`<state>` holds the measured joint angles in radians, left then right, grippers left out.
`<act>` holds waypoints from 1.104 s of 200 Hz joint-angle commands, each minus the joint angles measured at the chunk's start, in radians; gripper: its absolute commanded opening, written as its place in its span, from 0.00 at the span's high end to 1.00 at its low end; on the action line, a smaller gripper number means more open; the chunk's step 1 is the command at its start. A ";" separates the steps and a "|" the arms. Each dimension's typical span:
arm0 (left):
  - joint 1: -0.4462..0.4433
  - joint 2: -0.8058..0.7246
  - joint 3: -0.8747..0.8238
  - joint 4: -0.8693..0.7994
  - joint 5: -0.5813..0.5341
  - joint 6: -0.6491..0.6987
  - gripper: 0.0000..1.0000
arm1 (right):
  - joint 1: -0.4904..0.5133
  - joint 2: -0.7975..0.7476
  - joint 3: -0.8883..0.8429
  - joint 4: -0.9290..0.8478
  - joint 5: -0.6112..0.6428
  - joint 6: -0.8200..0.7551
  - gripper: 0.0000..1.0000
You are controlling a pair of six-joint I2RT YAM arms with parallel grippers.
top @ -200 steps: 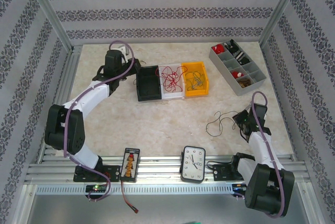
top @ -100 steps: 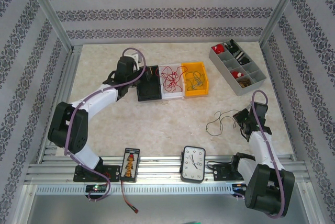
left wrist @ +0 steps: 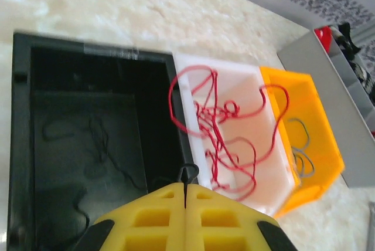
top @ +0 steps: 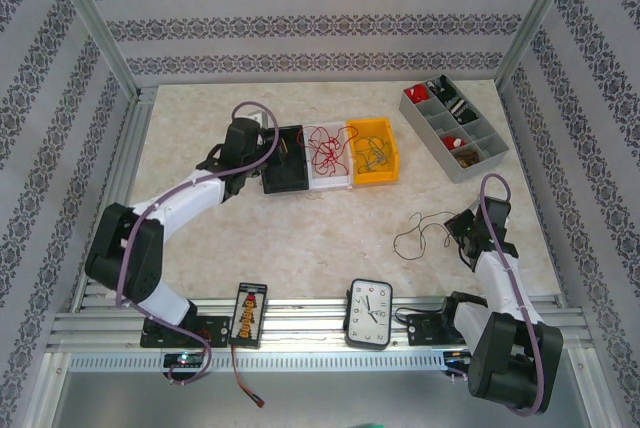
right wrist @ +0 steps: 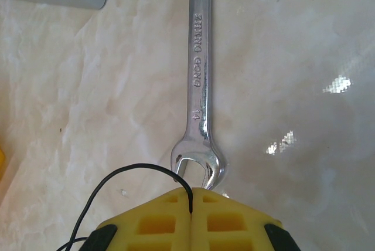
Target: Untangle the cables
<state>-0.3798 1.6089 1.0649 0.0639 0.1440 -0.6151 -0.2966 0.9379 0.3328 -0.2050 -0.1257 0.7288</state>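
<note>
My left gripper has the small dark loop and should move outward toward the far end of the black bin, then release it where other thin dark cables already lie.
Three bins stand side by side: a black bin (top: 283,183), a white bin (top: 330,182) and an orange bin (top: 390,153). A tangled red cable (left wrist: 217,128) lies in the white bin (left wrist: 187,66) and loops over into the orange bin (left wrist: 319,134), which also holds a grey-blue cable (left wrist: 302,157). Thin dark cables (left wrist: 99,139) lie on the floor of the black bin (left wrist: 17,116). My left gripper (left wrist: 185,187) hangs over that bin's right edge, shut on a small dark cable loop (left wrist: 188,168). My right gripper (right wrist: 191,195) is low over the table, shut on a black cable (right wrist: 117,175) that trails left (top: 425,228).
A steel wrench (right wrist: 198,75) lies on the table just beyond my right gripper. A grey compartment tray (top: 478,166) stands at the back right. A clock (top: 369,313) and a small black board (top: 248,314) rest on the front rail.
My left arm has swung right, from beside the black bin to over it. The right arm and its black cable have stayed put.
</note>
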 commanded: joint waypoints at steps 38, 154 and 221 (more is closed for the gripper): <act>0.011 0.263 0.290 -0.153 -0.277 -0.011 1.00 | 0.030 -0.045 0.005 -0.015 -0.020 -0.023 0.99; 0.007 0.126 0.245 -0.084 -0.384 -0.092 0.33 | 0.106 -0.040 0.050 -0.017 0.013 -0.017 0.99; 0.020 -0.142 -0.026 -0.128 -0.716 -0.240 0.31 | 0.323 -0.068 0.143 -0.013 0.062 -0.004 0.99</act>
<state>-0.3767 1.5146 1.1297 -0.0147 -0.4225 -0.7681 -0.0620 0.8906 0.4015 -0.2173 -0.0937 0.7261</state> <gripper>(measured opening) 0.686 0.062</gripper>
